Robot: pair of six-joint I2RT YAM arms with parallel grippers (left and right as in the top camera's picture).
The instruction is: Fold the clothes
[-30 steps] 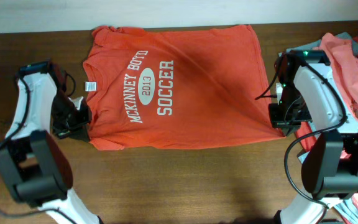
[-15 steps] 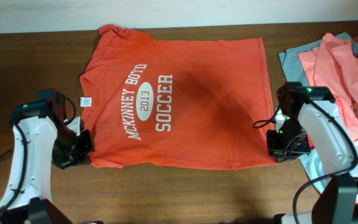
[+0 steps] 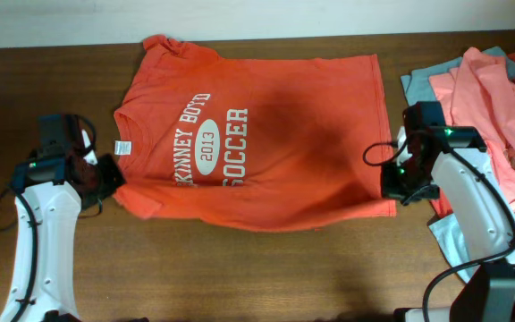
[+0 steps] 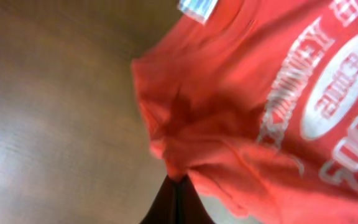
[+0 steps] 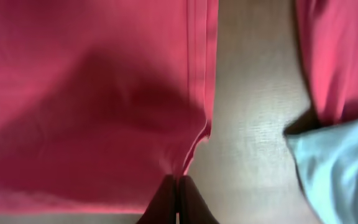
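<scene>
The T-shirt's raised front edge has flat cloth beyond it, so next I should move my right gripper outward and then down onto the hem's middle part [image 3: 384,134] [image 5: 202,56] to let go of the T-shirt's corner.
The orange-red T-shirt [image 3: 266,134] with white lettering lies spread on the table, collar to the left. My left gripper [image 3: 110,176] is shut on its near sleeve and lifts that cloth, which shows in the left wrist view [image 4: 229,112] above the closed jaws [image 4: 176,182]. My right gripper [image 3: 393,186] is shut on the hem's near corner; the right wrist view shows the red cloth [image 5: 92,93] pinched at the jaws [image 5: 178,179]. The shirt's front edge is raised and pulled towards the far side.
A pile of salmon-pink [image 3: 481,89] and teal-grey [image 3: 423,82] shirts lies at the right edge, close to my right arm. The teal-grey cloth also shows in the right wrist view [image 5: 337,168]. Bare brown table [image 3: 257,268] lies in front.
Both grippers have moved away from the front edge, carrying the shirt's near edge with them. The front edge now lies further back and bunched at the left sleeve.
</scene>
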